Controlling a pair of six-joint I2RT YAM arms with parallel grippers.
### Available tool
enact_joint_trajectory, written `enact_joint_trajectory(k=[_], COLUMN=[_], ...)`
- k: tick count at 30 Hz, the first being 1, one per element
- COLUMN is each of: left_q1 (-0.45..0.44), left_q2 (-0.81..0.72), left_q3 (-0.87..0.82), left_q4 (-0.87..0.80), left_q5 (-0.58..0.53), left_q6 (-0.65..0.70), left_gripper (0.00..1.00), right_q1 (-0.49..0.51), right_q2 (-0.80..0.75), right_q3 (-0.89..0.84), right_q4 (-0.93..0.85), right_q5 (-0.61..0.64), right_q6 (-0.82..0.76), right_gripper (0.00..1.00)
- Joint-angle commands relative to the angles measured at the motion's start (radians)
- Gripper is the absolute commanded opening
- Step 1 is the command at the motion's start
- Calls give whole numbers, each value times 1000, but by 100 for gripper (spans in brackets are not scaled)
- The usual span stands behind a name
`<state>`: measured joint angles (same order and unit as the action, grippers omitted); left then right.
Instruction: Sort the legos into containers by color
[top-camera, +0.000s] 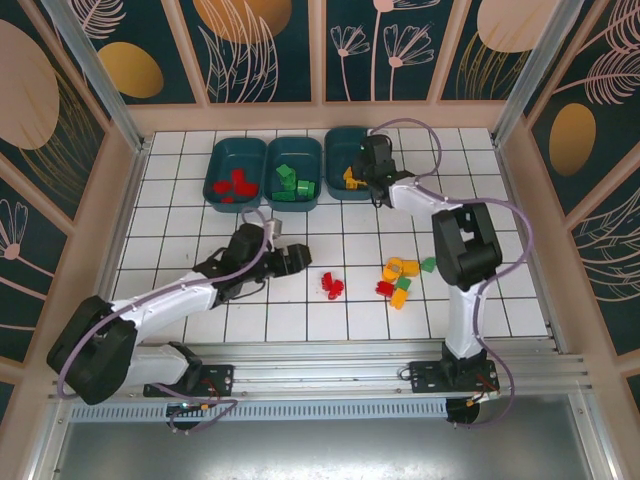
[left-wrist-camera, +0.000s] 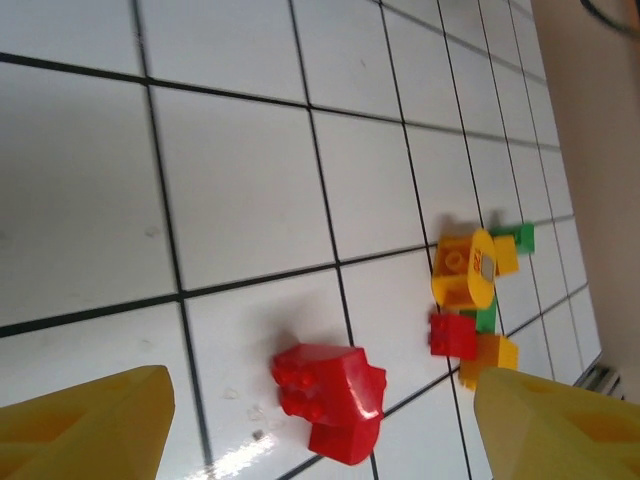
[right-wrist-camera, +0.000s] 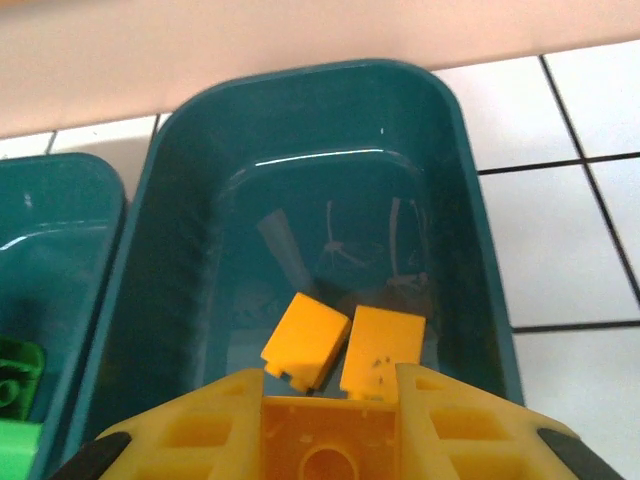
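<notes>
The left gripper moves across toward the pile and down next, to bring its open fingers around the nearer lego of the red pair.
My left gripper (top-camera: 300, 258) hovers open low over the tiles, just left of two red legos (top-camera: 331, 285). In the left wrist view those red legos (left-wrist-camera: 330, 395) lie between and ahead of my spread yellow fingers (left-wrist-camera: 90, 425). My right gripper (top-camera: 372, 185) hangs over the right container (top-camera: 332, 150), shut on a yellow-orange lego (right-wrist-camera: 325, 440). Below it, two yellow-orange legos (right-wrist-camera: 305, 340) rest on that container's (right-wrist-camera: 470, 170) floor. Red legos fill the left container (top-camera: 215, 165); the middle container (top-camera: 272, 160) holds green ones.
A loose pile of yellow, red and green legos (top-camera: 400, 280) sits right of centre, and appears in the left wrist view as a cluster (left-wrist-camera: 470, 285) beyond the red pair. The wooden wall runs close behind the containers.
</notes>
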<state>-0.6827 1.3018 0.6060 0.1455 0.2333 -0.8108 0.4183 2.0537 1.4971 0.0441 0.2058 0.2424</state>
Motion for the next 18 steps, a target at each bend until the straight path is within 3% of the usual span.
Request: enact_joint_trajectory(k=[1, 5, 8, 12, 18], left_q1=[-68, -120, -152, -188, -212], left_q2=[47, 103, 135, 174, 212], left_q3=[61, 96, 127, 165, 174], left_q4=[-40, -65, -89, -126, -136], left_q5=[-68, -75, -75, -81, -100], left_q6=[81, 114, 142, 177, 203], left_gripper=[78, 77, 77, 77, 75], right_q1=[-16, -28, -29, -26, 0], right_q2=[79, 149, 132, 47, -209], right_q3=[120, 222, 231, 165, -153], right_q4=[-69, -127, -131, -106, 14], right_q5=[-47, -38, -29, -25, -38], right_q6=[-41, -54, -65, -63, -10], right_gripper=[25, 47, 53, 56, 59])
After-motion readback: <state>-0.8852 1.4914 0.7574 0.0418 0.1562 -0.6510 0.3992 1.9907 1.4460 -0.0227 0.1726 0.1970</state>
